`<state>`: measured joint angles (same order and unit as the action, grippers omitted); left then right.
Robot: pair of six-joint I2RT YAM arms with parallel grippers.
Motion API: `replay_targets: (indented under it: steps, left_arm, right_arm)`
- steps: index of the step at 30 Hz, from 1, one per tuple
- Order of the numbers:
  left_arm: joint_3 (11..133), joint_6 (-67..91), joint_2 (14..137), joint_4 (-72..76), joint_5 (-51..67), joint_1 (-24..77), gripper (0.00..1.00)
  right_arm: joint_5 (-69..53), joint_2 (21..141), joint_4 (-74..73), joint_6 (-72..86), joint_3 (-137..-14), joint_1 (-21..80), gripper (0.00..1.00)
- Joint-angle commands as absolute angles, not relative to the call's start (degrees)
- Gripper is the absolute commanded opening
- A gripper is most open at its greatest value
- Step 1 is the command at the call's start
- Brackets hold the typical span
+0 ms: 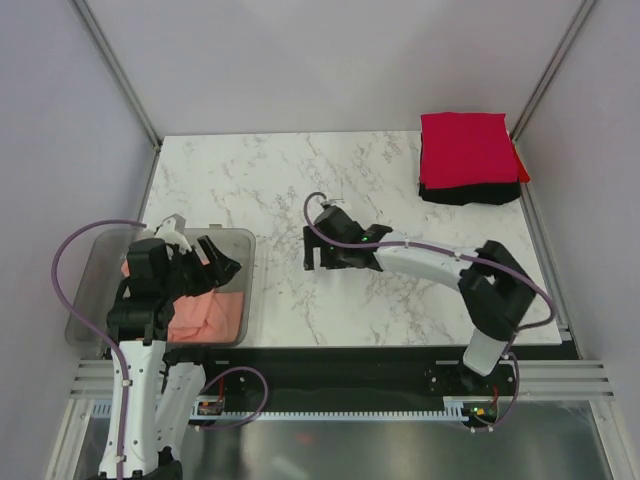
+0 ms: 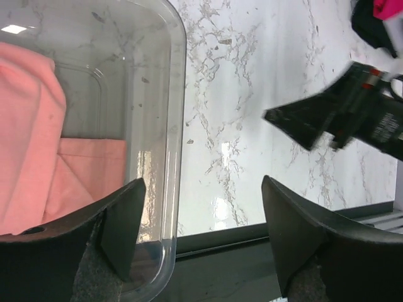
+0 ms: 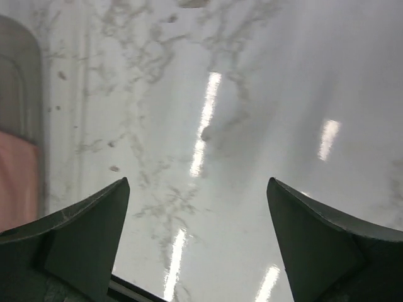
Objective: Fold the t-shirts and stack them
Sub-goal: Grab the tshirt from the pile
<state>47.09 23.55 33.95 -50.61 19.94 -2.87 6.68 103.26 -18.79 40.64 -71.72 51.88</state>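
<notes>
The cloth bunches at the salmon-pink t-shirt's far end point(image 2: 27, 78). My left gripper needs to go down into the tub onto that end next, to the left in the top view.
A salmon-pink t-shirt point(image 1: 210, 315) lies crumpled inside the grey see-through tub point(image 1: 243, 290) at the left; it also shows in the left wrist view point(image 2: 38, 157) and at the left edge of the right wrist view point(image 3: 16, 182). A folded red t-shirt point(image 1: 465, 150) rests on a folded black one point(image 1: 470, 194) at the far right corner. My left gripper point(image 1: 222, 262) is open and empty above the tub's right rim point(image 2: 173, 126). My right gripper point(image 1: 318, 260) is open and empty over the bare marble mid-table, also seen in the left wrist view point(image 2: 315, 123).
The marble table point(image 1: 300, 180) is walled by white panels at the back and sides. A black rail and metal frame point(image 1: 330, 385) run along the near edge. The tub overhangs the table's left side.
</notes>
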Motion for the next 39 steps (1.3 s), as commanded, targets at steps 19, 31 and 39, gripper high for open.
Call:
replay_targets:
  steps: [19, 31, 39]
  left_arm:
    - [56.87, 25.49, 56.33, -52.66, -4.74, -12.38, 1.0]
    - [48.79, 31.54, 73.46, -43.69, 7.35, -22.84, 0.91]
    - [54.72, 32.69, 69.31, -44.55, 8.89, -23.47, 0.02]
  right_arm:
    - [6.68, 52.84, -23.64, 48.78, -39.03, 51.07, 0.98]
    - [4.48, 50.62, -24.26, 47.99, -36.39, 51.15, 0.98]
    - [4.74, 48.78, -26.71, 47.72, -36.39, 51.07, 0.98]
